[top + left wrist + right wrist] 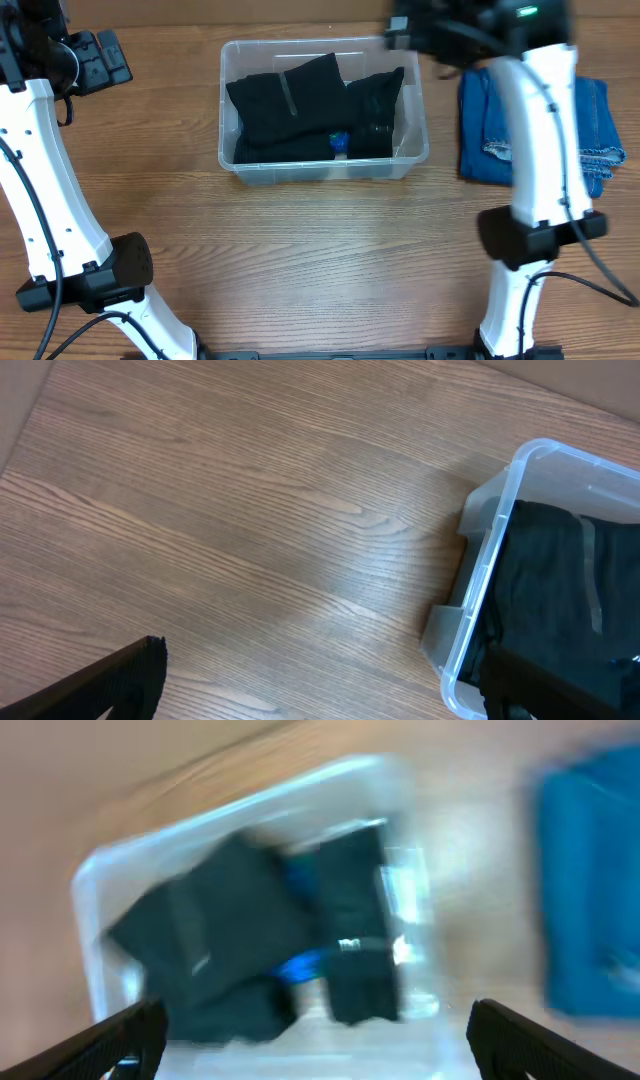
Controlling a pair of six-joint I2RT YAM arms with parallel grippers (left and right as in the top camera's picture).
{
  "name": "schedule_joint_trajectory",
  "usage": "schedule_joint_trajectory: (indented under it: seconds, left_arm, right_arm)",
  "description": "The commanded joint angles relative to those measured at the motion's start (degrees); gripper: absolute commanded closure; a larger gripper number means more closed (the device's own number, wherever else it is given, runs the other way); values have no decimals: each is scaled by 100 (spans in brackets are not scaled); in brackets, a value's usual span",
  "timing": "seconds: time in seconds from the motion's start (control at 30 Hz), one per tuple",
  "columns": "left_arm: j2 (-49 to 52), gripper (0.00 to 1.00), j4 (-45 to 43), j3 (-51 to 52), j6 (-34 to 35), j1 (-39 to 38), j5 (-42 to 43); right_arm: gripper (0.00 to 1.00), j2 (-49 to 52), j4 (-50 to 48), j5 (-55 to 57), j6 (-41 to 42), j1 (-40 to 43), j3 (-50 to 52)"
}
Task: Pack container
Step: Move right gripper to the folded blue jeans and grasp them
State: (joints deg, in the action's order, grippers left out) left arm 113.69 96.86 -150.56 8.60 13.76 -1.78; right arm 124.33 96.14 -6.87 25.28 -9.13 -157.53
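Observation:
Next, my right gripper moves away from the container, back and down to the near edge of the jeans (597, 1004).
The clear plastic container (322, 163) stands at the table's far middle and holds folded black clothes (300, 105) with a small blue bit among them. It also shows in the left wrist view (490, 550) and, blurred, in the right wrist view (95, 880). My left gripper (95, 60) is open and empty, to the left of the container; its fingers (320, 685) are over bare wood. My right gripper (420, 25) is open and empty above the container's far right corner; its view (315, 1035) is blurred.
A folded pair of blue jeans (590, 130) lies to the right of the container, partly under the right arm; it shows blurred in the right wrist view (590, 870). Both arm bases stand at the near edge.

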Motion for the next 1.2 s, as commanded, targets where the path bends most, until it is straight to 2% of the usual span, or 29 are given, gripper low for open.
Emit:
schedule_joint_trajectory:
  seconds: [0.0, 0.2, 0.57, 0.7, 0.87, 1.17]
  left_arm:
    - [-107, 0, -7, 13, 20, 11, -24]
    - [-107, 0, -7, 13, 20, 11, -24]
    - [-107, 0, -7, 13, 20, 9, -26]
    - [-107, 0, -7, 11, 20, 11, -26]
    - [-107, 0, -7, 11, 20, 11, -24]
    - [-107, 0, -7, 13, 20, 11, -24]
  right_arm:
    - [0, -81, 92, 33, 1565, 828, 306]
    - [0, -79, 92, 310, 2114, 1722, 1010]
    - [0, -79, -103, 579, 2299, 2889, 3180]
    - [0, -79, -518, 577, 2269, 3248, 4177]
    - [0, -79, -1602, 514, 2120, 3261, 5342]
    - [0, -79, -3165, 310, 2122, 3246, 6623]
